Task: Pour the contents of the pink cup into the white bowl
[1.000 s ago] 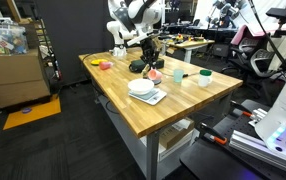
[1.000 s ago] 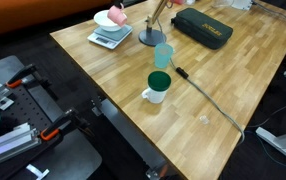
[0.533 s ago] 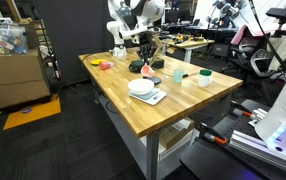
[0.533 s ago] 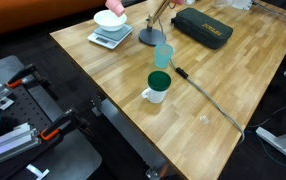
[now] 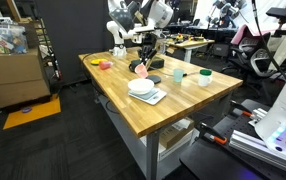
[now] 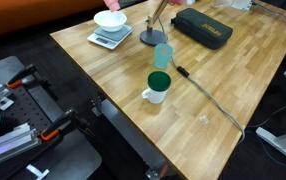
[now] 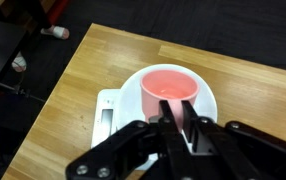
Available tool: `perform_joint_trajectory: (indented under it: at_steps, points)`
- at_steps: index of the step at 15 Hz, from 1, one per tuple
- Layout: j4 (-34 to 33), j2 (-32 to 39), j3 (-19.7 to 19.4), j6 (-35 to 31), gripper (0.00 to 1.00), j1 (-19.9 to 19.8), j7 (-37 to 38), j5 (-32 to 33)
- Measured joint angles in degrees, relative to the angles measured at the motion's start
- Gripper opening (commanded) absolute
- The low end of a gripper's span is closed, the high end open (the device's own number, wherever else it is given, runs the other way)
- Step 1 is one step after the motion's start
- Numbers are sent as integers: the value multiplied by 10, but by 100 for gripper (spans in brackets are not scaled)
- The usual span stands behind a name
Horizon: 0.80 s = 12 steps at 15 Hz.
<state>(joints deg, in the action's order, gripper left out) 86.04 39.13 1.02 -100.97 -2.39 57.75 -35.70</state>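
Observation:
Next I should swing my gripper from the bowl toward the white mug, turn the cup upright and lower it beside the kitchen scale (image 6: 111,39), because the wood there is bare.
My gripper (image 7: 177,113) is shut on the handle of the pink cup (image 7: 171,86), one finger on each side of it. The cup hangs directly over the white bowl (image 7: 131,92), which sits on a pale square kitchen scale (image 7: 107,112). The cup's inside looks pale pink; I cannot make out its contents. In an exterior view the gripper (image 5: 144,61) holds the pink cup (image 5: 141,69) a little above the white bowl (image 5: 140,86) near the table's middle. In an exterior view the white bowl (image 6: 110,19) and scale (image 6: 111,39) sit at the top edge.
A green cup (image 6: 163,55), a white mug with a green lid (image 6: 157,87), a black case (image 6: 203,27) and a thin cable (image 6: 208,100) lie on the wooden table (image 6: 233,80). A yellow dish (image 5: 104,65) and a pink piece lie at the table's far end.
The gripper has moved the pink cup slightly sideways and up, keeping it above the white bowl. It stayed shut on the cup throughout.

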Motion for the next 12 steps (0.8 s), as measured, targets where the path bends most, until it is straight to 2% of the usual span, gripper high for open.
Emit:
perform_joint_trajectory:
  at_steps: [5, 12]
  points:
    - [85, -36, -11, -25, 4, -48, -88, -119]
    - [197, -96, -46, -31, 4, -55, -183, -230]
